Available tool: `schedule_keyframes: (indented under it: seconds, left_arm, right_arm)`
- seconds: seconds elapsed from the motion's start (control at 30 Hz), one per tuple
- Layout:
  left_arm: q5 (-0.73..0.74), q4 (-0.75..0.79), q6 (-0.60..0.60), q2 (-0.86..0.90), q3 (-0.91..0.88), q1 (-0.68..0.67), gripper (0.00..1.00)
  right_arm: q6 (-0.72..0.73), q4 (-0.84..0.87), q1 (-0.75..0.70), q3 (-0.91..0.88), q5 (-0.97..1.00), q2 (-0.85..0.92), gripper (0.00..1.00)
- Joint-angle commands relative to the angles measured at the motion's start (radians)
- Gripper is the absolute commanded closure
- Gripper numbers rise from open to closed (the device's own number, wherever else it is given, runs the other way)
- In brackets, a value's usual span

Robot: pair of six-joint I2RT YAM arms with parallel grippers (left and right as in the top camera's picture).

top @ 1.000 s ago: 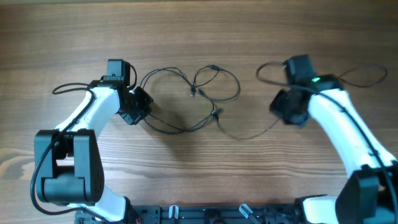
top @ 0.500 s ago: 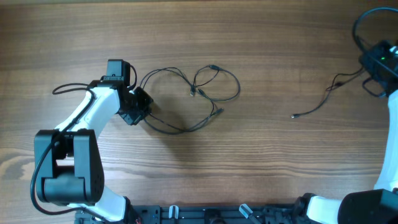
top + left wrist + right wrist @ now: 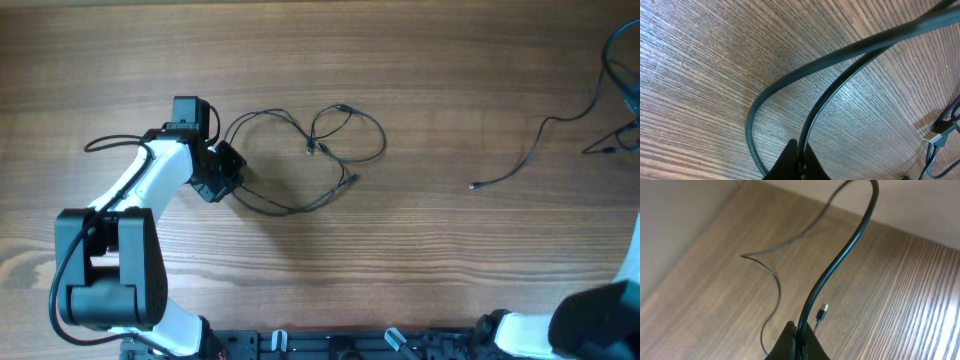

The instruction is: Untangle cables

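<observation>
The tangle's crossed middle is to the right of my left gripper in the overhead view. So my left gripper needs to carry the held cable toward it next and let go.
A loose tangle of thin black cables lies left of the table's middle. My left gripper sits at its left end, shut on one cable low over the wood. A separate black cable trails from mid-right to the right edge. My right gripper is out of the overhead view; in the right wrist view it is shut on that cable, held above the table, with a silvery plug hanging below.
The wooden table spans the view. My left arm's own thick black cable loops at the far left. A dark rail runs along the front edge. The table's edge shows at upper left in the right wrist view.
My right gripper has pulled one cable out of the tangle and carried it far right, leaving the overhead view. The left gripper and the tangle have stayed put.
</observation>
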Motion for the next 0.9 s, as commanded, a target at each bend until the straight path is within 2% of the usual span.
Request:
schedule_keyframes:
  seconds: [0.0, 0.07, 0.1, 0.13, 0.3, 0.5, 0.63, 0.87]
  left_arm:
    - [-0.013, -0.003, 0.024, 0.003, -0.003, -0.003, 0.96]
    - [-0.013, -0.003, 0.024, 0.003, -0.003, -0.003, 0.96]
    - [-0.013, -0.003, 0.024, 0.003, -0.003, -0.003, 0.96]
    - [-0.013, -0.003, 0.024, 0.003, -0.003, -0.003, 0.96]
    - [-0.013, -0.003, 0.024, 0.003, -0.003, -0.003, 0.96]
    - [-0.013, -0.003, 0.024, 0.003, -0.003, -0.003, 0.96]
    - [-0.013, -0.003, 0.024, 0.003, -0.003, -0.004, 0.96]
    - [-0.013, -0.003, 0.023, 0.003, -0.003, -0.004, 0.96]
  right_arm:
    - [-0.063, -0.012, -0.003, 0.006, -0.102, 0.081, 0.84]
    - [-0.128, -0.02, -0.003, 0.006, -0.246, 0.119, 0.24]
    - [-0.152, -0.03, -0.003, 0.006, -0.3, 0.133, 0.12]
    - [-0.175, -0.045, -0.003, 0.006, -0.359, 0.146, 0.06]
    - [-0.177, -0.122, -0.001, -0.002, -0.503, 0.18, 0.03]
    - [-0.234, -0.224, 0.019, -0.004, -0.533, 0.182, 0.04]
    - [-0.217, -0.243, 0.034, -0.005, -0.496, 0.191, 0.15]
    - [-0.166, -0.185, 0.036, -0.005, -0.438, 0.275, 0.21]
